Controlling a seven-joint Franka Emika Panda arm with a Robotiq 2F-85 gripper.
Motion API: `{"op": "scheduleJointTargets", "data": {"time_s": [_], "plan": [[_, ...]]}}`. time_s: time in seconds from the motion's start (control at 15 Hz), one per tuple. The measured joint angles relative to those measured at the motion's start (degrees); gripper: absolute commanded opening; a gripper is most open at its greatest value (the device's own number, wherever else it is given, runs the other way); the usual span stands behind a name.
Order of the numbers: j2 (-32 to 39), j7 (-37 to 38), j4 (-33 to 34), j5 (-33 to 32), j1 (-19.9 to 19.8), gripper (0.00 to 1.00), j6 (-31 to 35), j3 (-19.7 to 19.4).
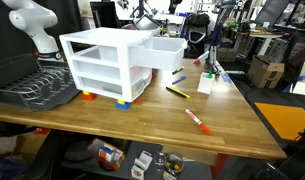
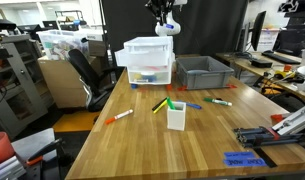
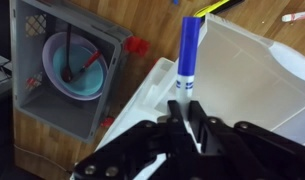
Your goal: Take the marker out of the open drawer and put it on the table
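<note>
I will move my gripper away from the open drawer and down onto the clear spot on the tabletop beside the white cup to let go of the marker, because that spot is bare.
In the wrist view my gripper is shut on the white lower end of the dark blue marker, which points away from the jaws. It hangs over the open white top drawer and its rim. In the second exterior view the gripper is raised above the white three-tier unit, whose top drawer is pulled out. The wooden table lies below. In the second exterior view the marker shows as a small blue patch at the gripper.
A grey bin holding a purple bowl stands beside the unit. A white cup, a red-and-white marker, a yellow pen, a black pen and other pens lie on the table. A dish rack stands at one end.
</note>
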Motion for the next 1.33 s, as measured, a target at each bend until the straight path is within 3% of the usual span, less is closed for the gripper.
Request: {"op": "scheduleJointTargets", "data": {"time_s": [0.13,0.33,0.67,1.0,1.33], "plan": [[-3.0,4.4,-3.7,-2.1,0.2,0.04,1.1,-0.9],[-8.1,14.5,-11.3,-10.4,0.8,0.04,3.6,-2.8],[-17.4,33.8,-24.6,-19.9,0.8,0.04,2.4,-5.4],[-24.2,51.0,-38.7,-17.7,1.0,0.04,0.1,-5.4],[-23.6,59.3,-49.9,-8.8,0.4,0.04,13.5,-7.4]]}}
